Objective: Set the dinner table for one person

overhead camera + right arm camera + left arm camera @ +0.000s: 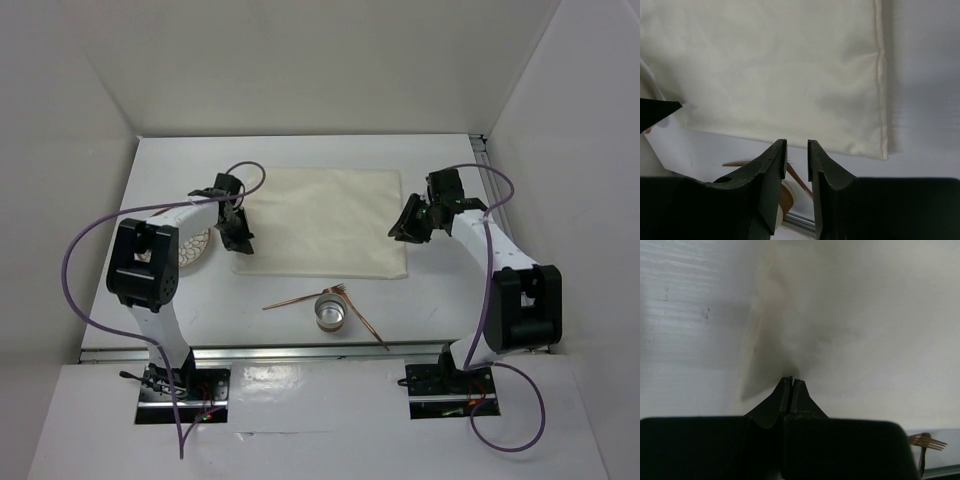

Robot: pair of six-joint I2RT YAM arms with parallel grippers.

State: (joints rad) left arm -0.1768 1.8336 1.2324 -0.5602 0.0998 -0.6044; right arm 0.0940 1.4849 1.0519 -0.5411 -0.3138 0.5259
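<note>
My left gripper draws the pinched cloth slightly back toward bare tabletop by the cloth's near edge [243, 286] next, then lets go.
A cream cloth [320, 220] lies flat on the white dinner table [300, 160]. My left gripper [238, 236] is at the cloth's left edge. In the left wrist view its jaws [792, 380] are shut, and the cloth [865, 315] rises to the tips, pinched. My right gripper [405, 228] hovers at the cloth's right front corner. In the right wrist view [796, 142] its jaws stand slightly apart with nothing between them, just in front of the cloth [765, 65].
A metal cup [331, 311] stands near the front edge with a copper fork [300, 298] and another copper utensil [371, 326] beside it. A patterned white plate [197, 248] lies partly under the left arm. White walls enclose the table.
</note>
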